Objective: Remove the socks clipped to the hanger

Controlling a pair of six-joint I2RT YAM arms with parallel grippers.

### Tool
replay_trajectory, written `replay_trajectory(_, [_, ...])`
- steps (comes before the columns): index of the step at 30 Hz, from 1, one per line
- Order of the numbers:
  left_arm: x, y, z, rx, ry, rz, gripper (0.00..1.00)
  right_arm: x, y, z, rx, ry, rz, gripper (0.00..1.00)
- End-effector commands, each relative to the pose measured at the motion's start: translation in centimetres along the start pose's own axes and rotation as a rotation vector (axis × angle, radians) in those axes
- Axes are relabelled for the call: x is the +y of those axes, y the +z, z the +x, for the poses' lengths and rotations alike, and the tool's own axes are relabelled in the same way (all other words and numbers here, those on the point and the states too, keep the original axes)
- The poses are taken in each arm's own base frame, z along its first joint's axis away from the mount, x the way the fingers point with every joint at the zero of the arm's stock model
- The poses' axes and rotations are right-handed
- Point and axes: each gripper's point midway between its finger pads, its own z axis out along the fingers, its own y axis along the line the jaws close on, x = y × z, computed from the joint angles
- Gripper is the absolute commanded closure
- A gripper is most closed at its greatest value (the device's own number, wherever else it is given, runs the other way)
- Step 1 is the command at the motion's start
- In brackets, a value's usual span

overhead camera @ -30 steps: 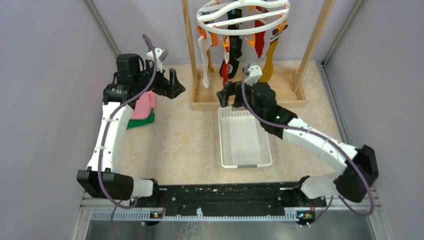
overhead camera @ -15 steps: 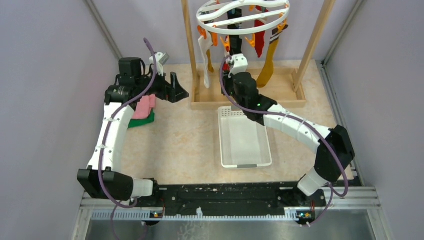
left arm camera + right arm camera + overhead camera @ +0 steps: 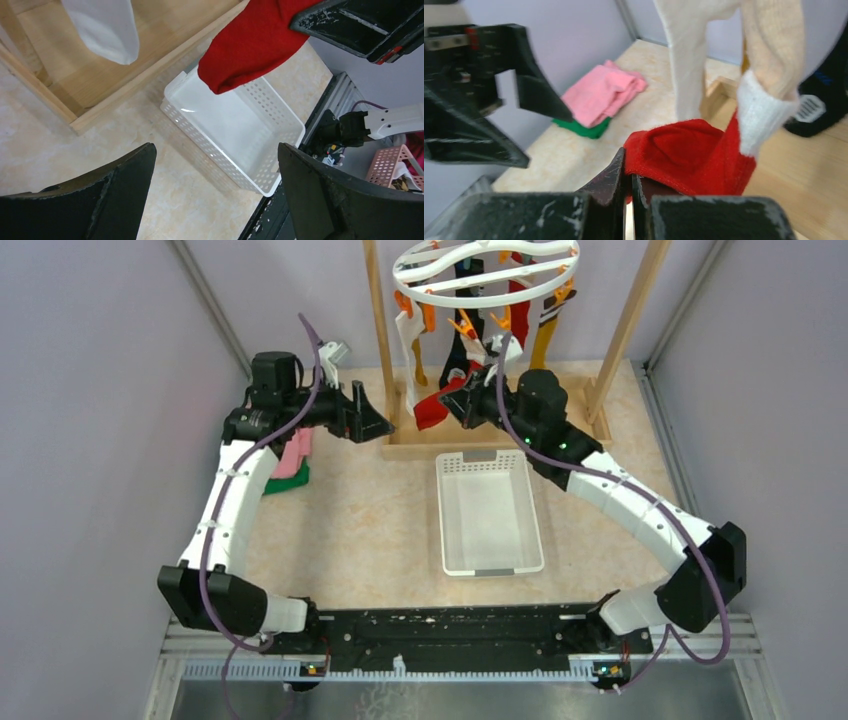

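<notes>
My left gripper moves open to the right in the top view, onto the red sock's lower part point(image 3: 432, 413) point(image 3: 235, 62) next, because my right gripper holds it drawn this way.
The white oval hanger point(image 3: 487, 272) hangs in the wooden frame, with several socks clipped under it: white point(image 3: 408, 340), black point(image 3: 468, 310), red point(image 3: 520, 300) and mustard point(image 3: 543, 340). My right gripper point(image 3: 450, 405) is shut on the lower end of a red sock point(image 3: 431, 412) with a white cuff point(image 3: 761, 115), and the sock is drawn sideways toward the left. In the right wrist view the jaws point(image 3: 629, 175) pinch the red fabric point(image 3: 684, 155). My left gripper point(image 3: 377, 420) stands open just left of the frame, nothing between its fingers point(image 3: 330, 200). The red sock point(image 3: 252, 45) hangs ahead of it.
A white slotted basket point(image 3: 490, 560) sits on the table below the wooden frame point(image 3: 380, 340). Folded pink point(image 3: 292, 452) and green point(image 3: 285, 482) cloths lie at the left, under the left arm. Grey walls close in both sides.
My right gripper rose to the hanging red sock, shut on it and pulled its lower end leftward. The left arm swung right, closer to the frame, still open.
</notes>
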Motion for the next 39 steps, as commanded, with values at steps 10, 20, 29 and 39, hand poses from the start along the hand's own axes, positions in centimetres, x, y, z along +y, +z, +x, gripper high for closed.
replay_trajectory(10, [-2.6, 2.2, -2.9, -0.032, 0.006, 0.167, 0.04, 7.6, -2.1, 1.5, 0.132, 0.156, -0.503, 1.00])
replay_trajectory(20, [-4.3, 2.7, -3.2, -0.016, -0.103, 0.310, 0.05, 8.8, -2.0, 1.4, 0.129, 0.209, -0.587, 1.00])
replay_trajectory(29, [-5.3, 2.9, -3.1, 0.006, -0.176, 0.417, 0.05, 9.6, -1.9, 1.2, 0.138, 0.242, -0.645, 1.00])
replay_trajectory(39, [-6.0, 2.7, -3.8, -0.017, -0.149, 0.454, 0.49, 8.9, -1.0, 2.2, 0.171, 0.259, -0.607, 0.98])
